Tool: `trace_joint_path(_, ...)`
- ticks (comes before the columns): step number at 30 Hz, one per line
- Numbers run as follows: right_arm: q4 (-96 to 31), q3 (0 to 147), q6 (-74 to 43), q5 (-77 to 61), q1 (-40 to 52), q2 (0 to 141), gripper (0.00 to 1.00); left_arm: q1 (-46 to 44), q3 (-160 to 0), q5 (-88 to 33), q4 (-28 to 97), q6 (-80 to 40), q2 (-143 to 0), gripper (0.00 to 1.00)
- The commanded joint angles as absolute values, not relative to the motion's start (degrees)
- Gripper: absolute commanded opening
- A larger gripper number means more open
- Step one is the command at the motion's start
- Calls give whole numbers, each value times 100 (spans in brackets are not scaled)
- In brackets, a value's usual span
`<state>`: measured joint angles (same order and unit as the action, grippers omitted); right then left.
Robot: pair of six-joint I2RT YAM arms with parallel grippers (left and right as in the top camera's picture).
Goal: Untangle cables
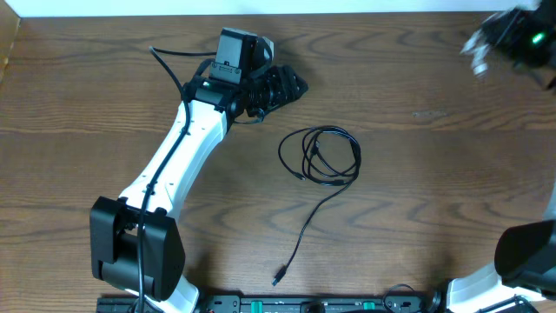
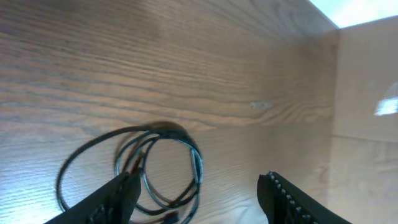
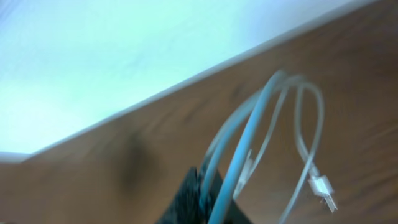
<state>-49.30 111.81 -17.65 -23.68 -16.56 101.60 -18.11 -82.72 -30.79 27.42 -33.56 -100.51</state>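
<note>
My right gripper moves down toward the bare wood by the table's far corner (image 1: 505, 69) next to release the white cable. That spot is free of other cables.
A black cable (image 1: 320, 155) lies in loose loops on the wooden table (image 1: 417, 200), its tail running to a plug (image 1: 278, 278) near the front edge. My left gripper (image 1: 291, 87) hovers open just up and left of the loops with nothing between its fingers. In the left wrist view (image 2: 199, 202) the same black cable (image 2: 158, 165) lies below and ahead of the left finger (image 2: 115, 196). My right gripper (image 1: 491, 36) is raised at the far right corner, blurred. It is shut on a looped white cable (image 3: 273, 118), whose plug (image 3: 323, 186) dangles free.
The table's back edge meets a pale wall (image 1: 261, 7) at the top. A cardboard-coloured panel (image 2: 367, 112) stands at the right of the left wrist view. The right arm's base (image 1: 521, 261) sits at the front right, the left arm's base (image 1: 135, 248) at the front left.
</note>
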Motion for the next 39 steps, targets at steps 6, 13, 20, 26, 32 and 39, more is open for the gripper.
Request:
trace_joint_path(6, -4748, 12558, -145, 185, -2027, 11240, 1, -1815, -8263, -2950, 2945, -2875, -10012, 65)
trace_joint_path(13, -3505, 12556, 1450, 576, -2309, 12398, 1, -1835, -8261, -2886, 3100, -2877, -10012, 65)
trace_joint_path(20, -2512, 12556, 2329, 694, -2443, 13537, 1, -1865, -8256, -2884, 3098, -2877, -10022, 65)
trace_joint_path(26, -1905, 12556, 2491, 1151, -2456, 14337, 1, -2060, -8180, -2727, 3098, -2873, -10097, 65)
trace_joint_path(32, -1660, 12556, 1986, 1170, -2484, 14508, 93, -2279, -8143, -2582, 3081, -2875, -10195, 64)
trace_joint_path(39, -2088, 12558, 1098, 934, -2495, 13847, 99, -2349, -8143, -2582, 2993, -2891, -10276, 65)
